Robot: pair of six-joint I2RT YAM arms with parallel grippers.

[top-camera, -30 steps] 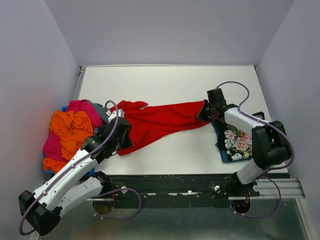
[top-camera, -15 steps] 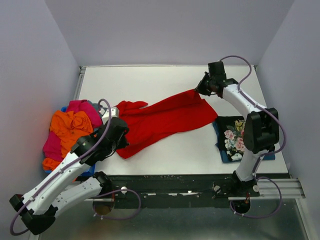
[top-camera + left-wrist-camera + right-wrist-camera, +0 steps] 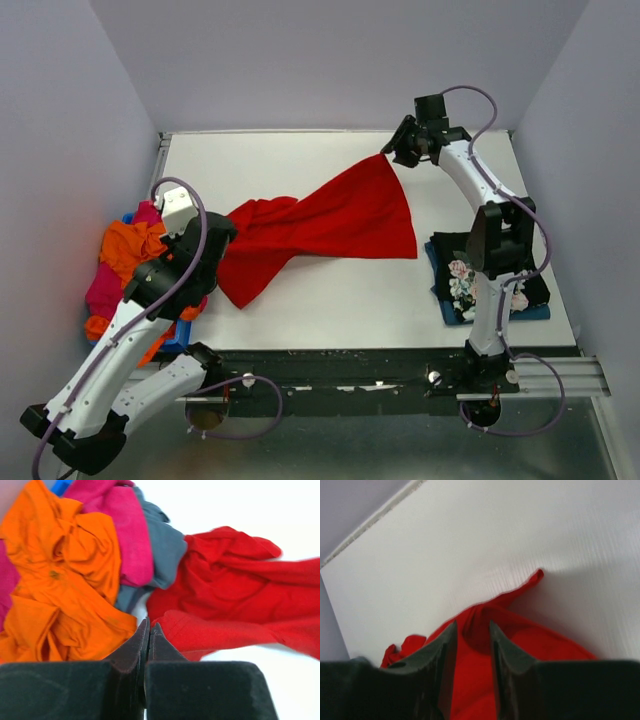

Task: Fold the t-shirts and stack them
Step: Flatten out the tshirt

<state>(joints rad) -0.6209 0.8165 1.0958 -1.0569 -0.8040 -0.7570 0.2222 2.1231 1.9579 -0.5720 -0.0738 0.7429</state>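
Observation:
My right gripper leaves the red shirt's far corner next and goes down and back onto the red shirt's near corner (image 3: 413,255) by the floral shirt, which lies free.
A red cloth (image 3: 330,225) lies stretched across the middle of the table. Its far corner lies beyond my right gripper (image 3: 388,158). In the right wrist view the jaws stand a little apart, with the red cloth (image 3: 475,645) let go and lying loose beyond them. My left gripper (image 3: 215,240) holds the cloth's left end. Its jaws are shut together with the red cloth (image 3: 225,595)'s left end pinched between the fingertips (image 3: 142,630). A heap of orange (image 3: 65,570), magenta-pink (image 3: 125,525) and teal-grey (image 3: 165,545) shirts lies at the left. A black floral shirt (image 3: 470,275) lies folded at the right.
The heap at the left (image 3: 125,255) sits over something blue and reaches the table's left edge. The floral shirt rests on a folded blue one (image 3: 535,312) beside the right arm. Grey walls close in the table on three sides.

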